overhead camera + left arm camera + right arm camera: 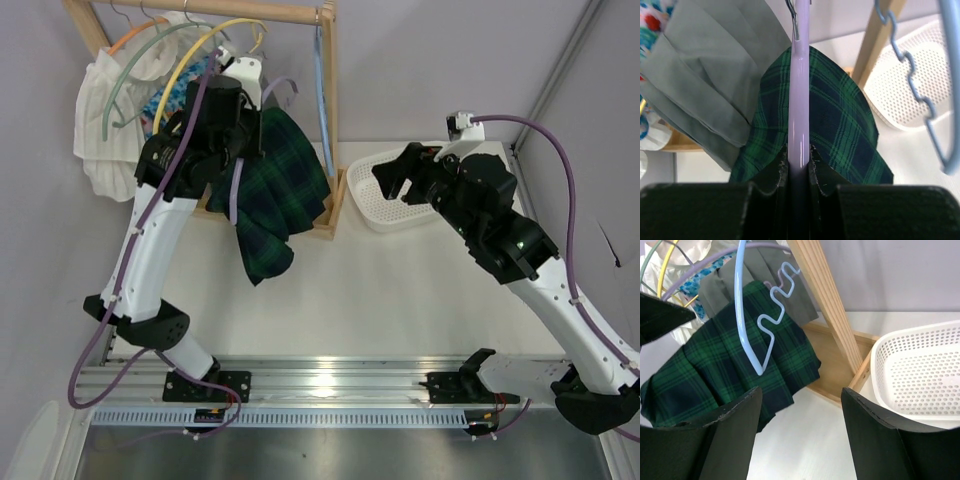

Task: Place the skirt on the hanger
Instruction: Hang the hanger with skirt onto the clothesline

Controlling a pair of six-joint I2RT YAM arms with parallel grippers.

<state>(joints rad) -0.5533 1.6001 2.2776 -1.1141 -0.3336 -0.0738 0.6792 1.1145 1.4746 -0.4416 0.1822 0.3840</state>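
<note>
I need to carry the lilac hanger outward next with my left gripper until its hook sits over the rack bar's bare part (282,13), which lies outward of the gripper, then release it.
A dark green plaid skirt (275,190) hangs draped over a lilac hanger (283,88) near the wooden rack (325,60). In the left wrist view the skirt (840,125) spreads on both sides of the hanger's lilac bar (800,100). My left gripper (799,165) is shut on that bar, and in the top view it (238,130) is held up beside the rack. My right gripper (800,410) is open and empty; it (388,175) hovers right of the skirt (730,365), apart from it, over the basket's edge.
A white perforated basket (375,200) sits right of the rack's wooden base (330,215). An empty light blue hanger (757,315) hangs on the rail. White, grey and floral garments (105,120) hang at the rack's left on other hangers.
</note>
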